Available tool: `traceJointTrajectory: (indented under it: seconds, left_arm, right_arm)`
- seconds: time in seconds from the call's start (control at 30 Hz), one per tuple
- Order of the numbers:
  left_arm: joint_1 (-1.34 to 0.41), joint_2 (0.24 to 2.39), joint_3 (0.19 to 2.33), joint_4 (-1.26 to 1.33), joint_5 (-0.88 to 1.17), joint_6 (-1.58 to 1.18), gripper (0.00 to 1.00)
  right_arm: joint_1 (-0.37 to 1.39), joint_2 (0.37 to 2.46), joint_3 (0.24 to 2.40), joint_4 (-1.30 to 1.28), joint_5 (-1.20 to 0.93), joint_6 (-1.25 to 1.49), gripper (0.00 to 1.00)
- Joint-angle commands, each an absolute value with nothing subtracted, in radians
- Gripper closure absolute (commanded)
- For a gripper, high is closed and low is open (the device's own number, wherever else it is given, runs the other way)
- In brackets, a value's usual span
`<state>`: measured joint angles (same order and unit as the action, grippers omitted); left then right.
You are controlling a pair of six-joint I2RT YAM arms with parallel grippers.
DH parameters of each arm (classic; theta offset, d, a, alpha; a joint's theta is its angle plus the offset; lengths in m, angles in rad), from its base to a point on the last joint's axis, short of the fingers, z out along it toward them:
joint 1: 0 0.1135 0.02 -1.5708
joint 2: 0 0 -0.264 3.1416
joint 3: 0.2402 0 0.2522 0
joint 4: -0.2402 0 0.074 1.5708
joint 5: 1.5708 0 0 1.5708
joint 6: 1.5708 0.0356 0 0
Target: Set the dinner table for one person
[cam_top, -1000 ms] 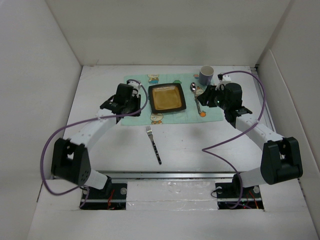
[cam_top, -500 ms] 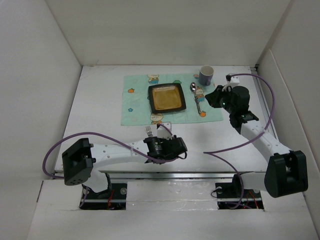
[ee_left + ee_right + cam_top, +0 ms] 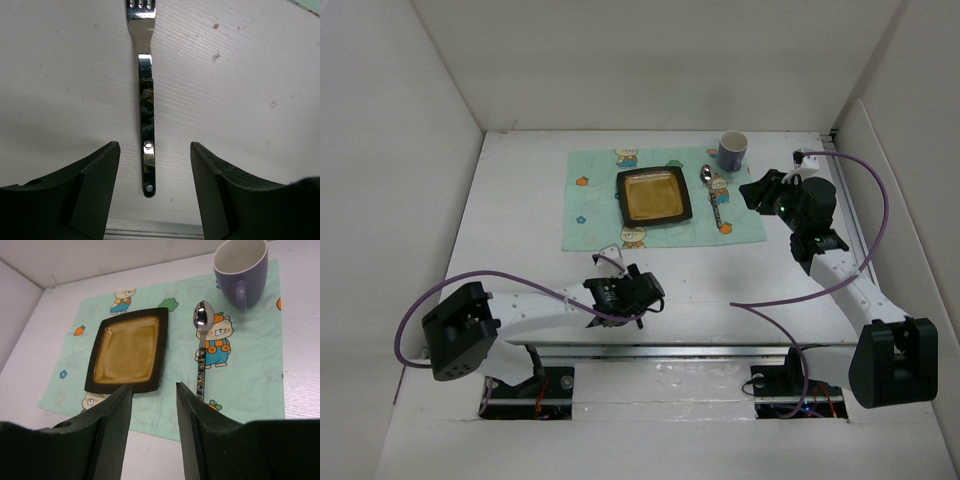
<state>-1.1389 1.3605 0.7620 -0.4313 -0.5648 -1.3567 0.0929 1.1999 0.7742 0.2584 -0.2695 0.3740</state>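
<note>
The fork's dark handle [image 3: 147, 120] still has only its rear end between my fingers, so my left gripper will ease down and outward onto it between its front and middle rivets.
A fork [image 3: 145, 100] with a dark riveted handle lies on the white dinner table [image 3: 520, 210], tines pointing away. My left gripper [image 3: 155, 170] hangs open over it, the handle's end between the two fingers without touching either. From above, the left gripper [image 3: 623, 292] covers the fork. A brown square plate [image 3: 655, 195], a spoon [image 3: 712, 195] and a purple mug [image 3: 733, 150] rest on the mint-green mat [image 3: 590, 215]. My right gripper [image 3: 757, 192] hovers open and empty at the mat's right edge, beside the spoon [image 3: 202, 340], plate [image 3: 129, 347] and mug [image 3: 240, 267].
White walls enclose the table on three sides. A metal rail [image 3: 700, 350] runs along the near edge, just in front of the left gripper. Purple cables loop off both arms.
My left arm swung from the mat's left side down to the fork near the front edge, and its jaws opened. My right arm pulled back to the right, away from the spoon.
</note>
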Motion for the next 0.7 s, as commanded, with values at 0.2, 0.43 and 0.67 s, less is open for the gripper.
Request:
traceJointTrajectory:
  seconds: [0.2, 0.43, 0.67]
  left_arm:
    - [-1.108, 1.549, 0.819, -0.439, -0.623, -1.341, 0.57]
    - [-1.089, 1.652, 0.873, -0.460, -0.618, -1.266, 0.61]
    - [-1.089, 1.701, 0.919, -0.505, -0.601, -1.235, 1.00]
  right_arm:
    - [0.086, 1.212, 0.785, 0.319, -0.302, 0.371, 0.54]
    - [0.086, 1.210, 0.788, 0.311, -0.296, 0.373, 0.54]
    - [0.077, 1.204, 0.785, 0.304, -0.264, 0.373, 0.54]
